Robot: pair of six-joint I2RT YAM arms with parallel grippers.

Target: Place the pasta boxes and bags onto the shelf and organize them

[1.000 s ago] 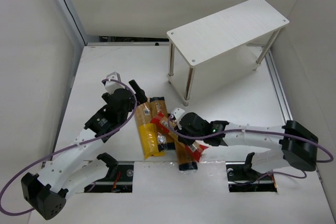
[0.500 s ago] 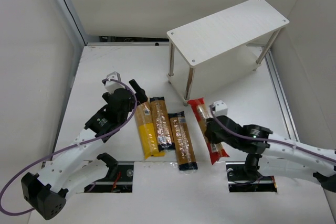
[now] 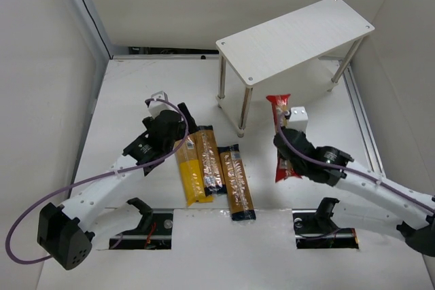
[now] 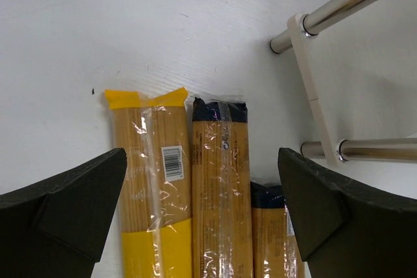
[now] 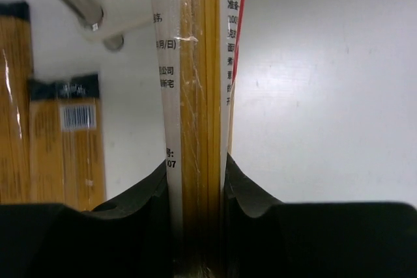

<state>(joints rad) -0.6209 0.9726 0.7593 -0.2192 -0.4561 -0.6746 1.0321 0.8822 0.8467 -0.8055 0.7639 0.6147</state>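
My right gripper carries the red spaghetti pack (image 3: 281, 135) outward next, beneath the shelf's top, to release it onto the lower board (image 3: 311, 79), since that shows bare between the silver legs.
My right gripper (image 3: 285, 142) is shut on the red spaghetti pack (image 3: 281, 135) and holds it lengthwise, off the table, right of the shelf's front leg. In the right wrist view the pack (image 5: 195, 96) runs up between my fingers (image 5: 140, 226). My left gripper (image 3: 185, 125) is open and empty, above the far ends of the yellow pack (image 3: 188, 171) and an orange-brown pack (image 3: 209, 161). A second orange-brown pack (image 3: 237, 183) lies beside them. The left wrist view shows the yellow pack (image 4: 146, 187) and both orange-brown packs (image 4: 221, 193) between my fingertips. The shelf (image 3: 296, 37) stands at the back right.
The shelf's silver legs (image 3: 243, 110) stand on the white table (image 3: 136, 93) just beyond the packs and show in the left wrist view (image 4: 345, 1). White walls enclose the table on the left, back and right. The arm bases sit at the near edge.
My right gripper has lifted the red pack away from the other packs, moving it right and toward the shelf. My left gripper has moved a little to the right, over the packs' far ends.
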